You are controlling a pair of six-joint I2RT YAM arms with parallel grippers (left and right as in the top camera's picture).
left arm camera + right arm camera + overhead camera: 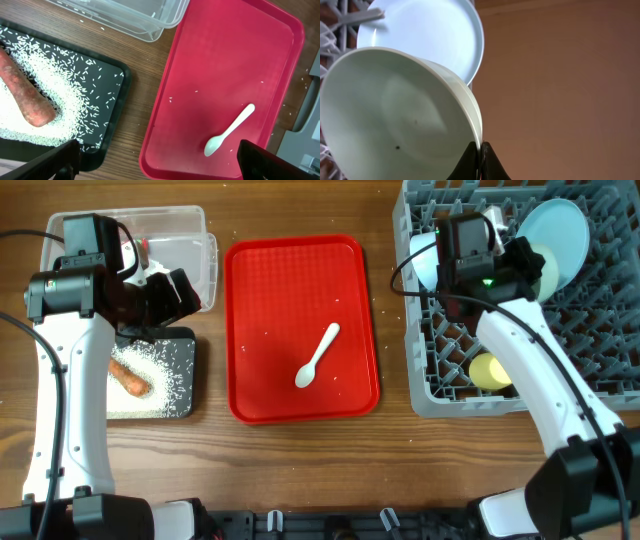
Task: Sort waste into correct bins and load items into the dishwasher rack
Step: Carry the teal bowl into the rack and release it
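Note:
My right gripper lowers the bowl [395, 115] next onto the rack's empty pegs behind the yellow cup and releases the bowl's rim. Those pegs lie below and left in the overhead view.
My right gripper [480, 146] is shut on the rim of a pale blue-green bowl [395, 115], held on edge over the grey dishwasher rack [600, 330]. Behind the bowl a pale blue plate [430, 35] stands in the rack. A yellow cup [490, 370] lies in the rack's front part. My left gripper [157, 150] hangs open over the gap between the black tray [112, 115] and the red tray [225, 65]. A white spoon [227, 131] lies on the red tray. An orange carrot [25, 90] rests on rice grains [65, 85] in the black tray.
The clear tub [145, 15] stands behind the black tray, at the table's far left. A few stray rice grains dot the red tray and the wood beside it. The rack's left wall [415, 340] stands close to the red tray's right edge.

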